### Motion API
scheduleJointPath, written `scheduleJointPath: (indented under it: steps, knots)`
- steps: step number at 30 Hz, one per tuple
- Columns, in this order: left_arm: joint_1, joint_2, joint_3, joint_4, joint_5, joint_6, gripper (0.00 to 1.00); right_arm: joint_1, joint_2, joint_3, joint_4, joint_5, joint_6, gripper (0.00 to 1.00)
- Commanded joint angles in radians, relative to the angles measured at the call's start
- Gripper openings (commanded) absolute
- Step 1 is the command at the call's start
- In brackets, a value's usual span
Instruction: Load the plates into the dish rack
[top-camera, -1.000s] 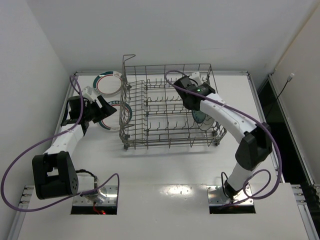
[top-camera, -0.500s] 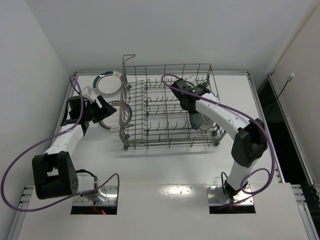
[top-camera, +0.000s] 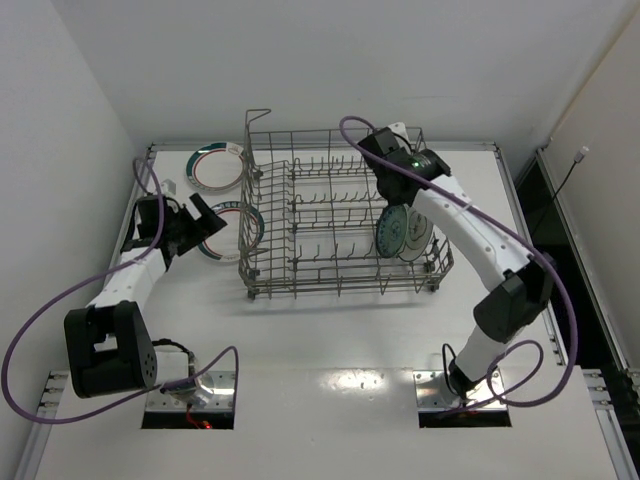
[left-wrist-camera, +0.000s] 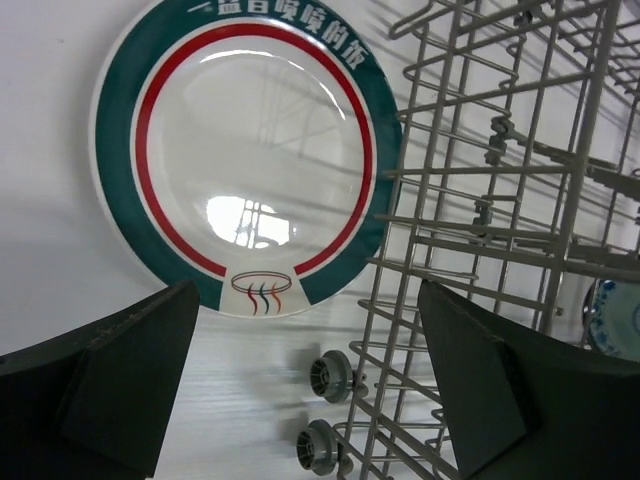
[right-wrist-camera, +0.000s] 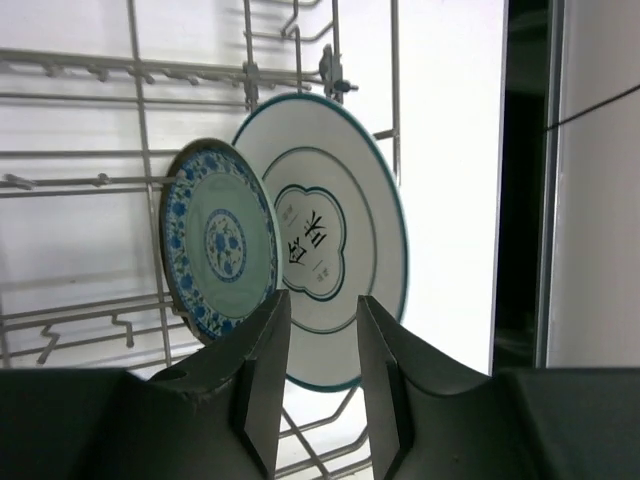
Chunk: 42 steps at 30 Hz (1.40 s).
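My left gripper has its open fingers above the near plate's near rim (top-camera: 207, 252) (left-wrist-camera: 213, 298), and the near plate lies flat. Next, the gripper will lower and tilt flatter to straddle that rim.
The grey wire dish rack (top-camera: 330, 215) stands mid-table. At its right end a small teal patterned plate (top-camera: 391, 229) and a white plate with a thin dark ring (top-camera: 416, 238) stand upright in the tines. The right wrist view shows both, the teal plate (right-wrist-camera: 220, 240) in front of the white one (right-wrist-camera: 345, 225). My right gripper (top-camera: 385, 160) is above the rack's far right, a little open and empty (right-wrist-camera: 320, 305). Two green-and-red rimmed plates lie flat left of the rack, one (top-camera: 217, 168) far and one (top-camera: 226, 233) near. My left gripper (top-camera: 208, 225) is wide open just short of the near plate (left-wrist-camera: 250, 150).
The rack's left wall (left-wrist-camera: 500, 250) and its two small wheels (left-wrist-camera: 335, 378) are right beside my left gripper. White walls stand close on the left and at the back. The table's right edge drops into a dark gap (top-camera: 535, 200).
My right gripper has risen out of the rack and moved back, leaving the teal plate standing beside the white one. The left arm has shifted slightly left and lower.
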Motion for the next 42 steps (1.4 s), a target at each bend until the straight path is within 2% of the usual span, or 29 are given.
scheduleJointPath:
  steps: [1,6,12,19,22,23,25,26,28,29,32,38,42]
  knots:
    - [0.063,0.043,0.018,-0.011,-0.021,-0.061,0.90,0.000,-0.112,0.025,0.064,-0.037,-0.047,0.30]
    - [0.186,0.158,-0.020,0.056,0.109,-0.130,0.90,0.000,-0.149,-0.061,0.104,-0.099,-0.056,0.30]
    - [0.238,0.285,-0.041,0.122,0.220,-0.161,0.90,-0.009,-0.187,-0.127,0.140,-0.120,-0.056,0.30]
    - [0.238,0.410,-0.041,0.199,0.313,-0.213,0.78,-0.057,-0.230,-0.176,0.170,-0.172,-0.056,0.30]
    - [0.238,0.446,-0.030,0.199,0.314,-0.213,0.69,-0.075,-0.230,-0.185,0.170,-0.185,-0.056,0.30]
    - [0.238,0.459,-0.030,0.199,0.314,-0.213,0.61,-0.084,-0.241,-0.185,0.179,-0.185,-0.056,0.30]
    - [0.238,0.459,-0.019,0.173,0.288,-0.204,0.54,-0.097,-0.241,-0.208,0.192,-0.194,-0.056,0.30]
    - [0.238,0.468,-0.019,0.149,0.275,-0.192,0.43,-0.109,-0.251,-0.222,0.201,-0.204,-0.056,0.30]
    - [0.238,0.468,-0.008,0.127,0.266,-0.162,0.30,-0.123,-0.261,-0.233,0.201,-0.205,-0.065,0.30]
    - [0.238,0.468,0.001,0.110,0.257,-0.162,0.17,-0.135,-0.261,-0.233,0.201,-0.217,-0.065,0.30]
    - [0.238,0.468,0.025,0.044,0.208,-0.123,0.00,-0.144,-0.273,-0.242,0.210,-0.226,-0.065,0.30]
    - [0.238,0.375,0.056,-0.086,0.062,-0.075,0.00,-0.153,-0.273,-0.242,0.210,-0.269,-0.065,0.30]
    - [0.238,0.186,0.074,-0.166,-0.172,-0.075,0.00,-0.162,-0.282,-0.242,0.210,-0.289,-0.065,0.30]
